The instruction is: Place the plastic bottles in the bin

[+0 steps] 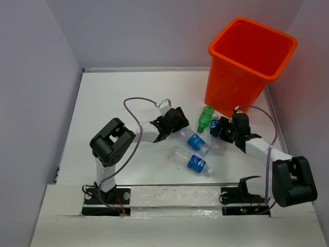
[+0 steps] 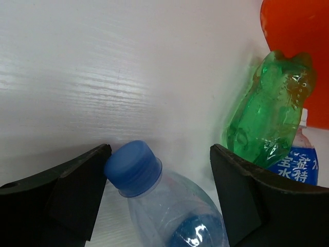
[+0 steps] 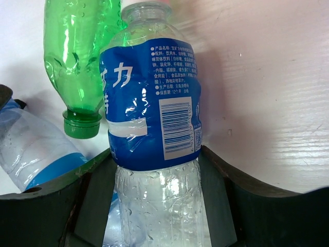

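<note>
Next, my right gripper raises the blue-labelled bottle above the bin's rim, then moves it outward over the bin's open top (image 1: 253, 48).
The orange bin (image 1: 250, 64) stands at the far right. My left gripper (image 1: 180, 122) is open, its fingers on either side of the blue cap (image 2: 132, 167) of a clear blue-labelled bottle (image 1: 196, 141) lying on the table. In the left wrist view my left gripper (image 2: 159, 154) has the cap close to its left finger. My right gripper (image 1: 222, 128) is shut on the lower body of another blue-labelled bottle (image 3: 151, 103). A green bottle (image 1: 205, 118) lies beside it at the bin's foot and also shows in both wrist views (image 2: 270, 108) (image 3: 77, 56). A third blue-labelled bottle (image 1: 192, 161) lies nearer the arms.
White walls close the table at the left, back and right. The bin's wall (image 2: 298, 31) rises just past the green bottle. A purple cable (image 1: 134, 100) loops over each arm.
</note>
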You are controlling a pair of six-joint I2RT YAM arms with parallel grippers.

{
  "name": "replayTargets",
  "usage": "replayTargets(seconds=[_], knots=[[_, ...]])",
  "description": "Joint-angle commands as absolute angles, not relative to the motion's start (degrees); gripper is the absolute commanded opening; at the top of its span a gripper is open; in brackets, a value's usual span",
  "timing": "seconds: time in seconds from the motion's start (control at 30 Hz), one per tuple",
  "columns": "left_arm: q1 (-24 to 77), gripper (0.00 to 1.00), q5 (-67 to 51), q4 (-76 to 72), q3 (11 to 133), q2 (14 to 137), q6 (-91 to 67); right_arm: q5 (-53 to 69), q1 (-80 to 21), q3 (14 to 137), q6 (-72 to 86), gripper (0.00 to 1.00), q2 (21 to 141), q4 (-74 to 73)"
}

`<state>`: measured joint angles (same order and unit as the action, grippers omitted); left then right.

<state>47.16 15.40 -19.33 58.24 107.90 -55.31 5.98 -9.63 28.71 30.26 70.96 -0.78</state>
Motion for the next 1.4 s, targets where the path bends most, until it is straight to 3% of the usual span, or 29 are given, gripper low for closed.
replayTargets(seconds=[0.0, 0.07, 0.2, 0.27, 0.3, 0.53, 0.7, 0.87, 0.97, 1.13, 1.27, 1.33, 1.37], knots=[[46.8, 0.88, 16.2, -20.2, 58.2, 108.6, -57.0, 5.7, -10.2, 27.8, 30.1, 0.34, 68.6, 2.6], [46.7, 0.8, 16.7, -20.6, 57.7, 108.0, -57.0, 5.0, -10.2, 28.1, 29.8, 0.3, 66.0, 1.8], [46.2, 0.7, 16.7, -21.7, 56.8, 107.5, -56.8, 4.0, -10.2, 30.5, 28.5, 0.3, 61.7, -3.4], [46.1, 0.58, 16.6, -22.0, 56.6, 107.3, -56.5, 4.1, -10.2, 32.1, 27.9, 0.29, 57.6, -7.1], [46.1, 0.57, 16.6, -22.1, 56.3, 107.2, -56.3, 4.7, -10.2, 32.5, 27.8, 0.29, 54.3, -9.2], [44.8, 0.17, 16.8, -23.7, 53.4, 104.0, -55.5, 12.0, -10.7, 39.4, 27.0, 0.25, 41.5, -18.3], [43.9, 0.12, 17.2, -24.2, 52.2, 100.6, -54.2, 18.4, -11.3, 56.0, 24.9, 0.21, 43.0, -18.7], [42.9, 0.03, 17.8, -24.4, 51.3, 97.0, -52.1, 17.0, -11.3, 73.7, 21.0, 0.2, 50.3, -12.9], [42.1, 0.0, 17.8, -24.4, 50.4, 93.3, -51.4, 10.7, -11.3, 86.1, 17.1, 0.18, 58.6, -9.5], [41.2, 0.0, 18.5, -24.3, 49.3, 86.9, -48.5, -10.4, -11.3, 105.4, 7.5, 0.17, 76.3, -8.7], [40.9, 0.0, 19.9, -23.9, 49.5, 80.4, -46.5, -13.9, -5.6, 116.7, 5.2, 0.19, 89.0, -9.1], [40.7, 0.0, 20.7, -23.0, 50.0, 78.7, -44.8, -14.8, -2.4, 119.5, 5.2, 0.64, 93.8, -11.5], [40.7, 0.0, 21.2, -22.5, 50.7, 77.1, -44.0, -13.8, -1.4, 124.1, 5.3, 0.97, 96.7, -14.8]])
